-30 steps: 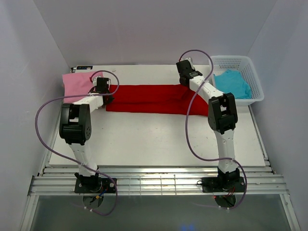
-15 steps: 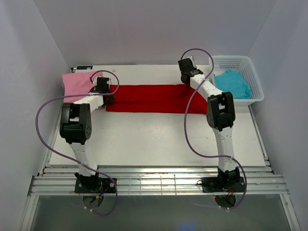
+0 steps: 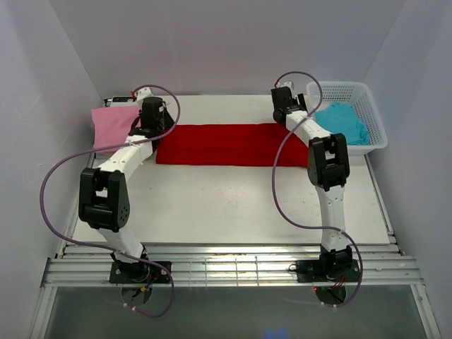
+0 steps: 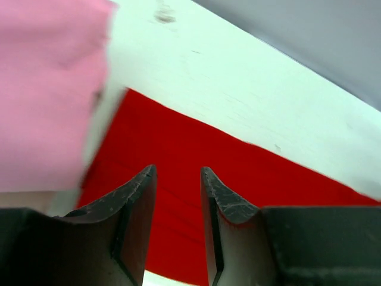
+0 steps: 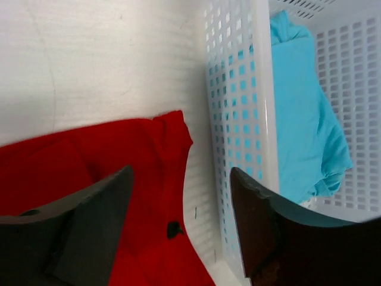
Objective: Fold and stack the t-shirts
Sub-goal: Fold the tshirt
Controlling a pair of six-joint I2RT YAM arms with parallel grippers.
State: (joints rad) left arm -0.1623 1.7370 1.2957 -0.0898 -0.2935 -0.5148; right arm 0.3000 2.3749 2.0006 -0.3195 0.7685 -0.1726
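Observation:
The robot's left gripper has empty fingers hovering, so next it will go down, back and to the right in the top view, and close on red cloth (image 4: 250,185) inward of the folded t-shirt's end.
The red t-shirt (image 3: 226,144) lies flat as a long folded strip across the back of the table. My left gripper (image 3: 157,120) hovers over its left end, jaws open, nothing between them (image 4: 178,170); red cloth (image 4: 250,185) shows below. My right gripper (image 3: 285,111) hangs above the strip's right end, jaws wide open and empty (image 5: 181,171), with the red shirt's corner (image 5: 137,155) underneath. A pink t-shirt (image 3: 113,124) lies at the far left, beside the red one (image 4: 47,89). A turquoise t-shirt (image 3: 342,121) sits in the basket (image 5: 303,107).
The white lattice basket (image 3: 373,106) stands at the back right, its wall (image 5: 238,89) just right of the red shirt's end. White walls enclose the table on three sides. Purple cables loop from both arms.
Both grippers opened and let go of the red shirt's ends, then the left rose and moved toward the back while the right moved slightly right. The shirt's right end, earlier drooping forward, now lies straight.

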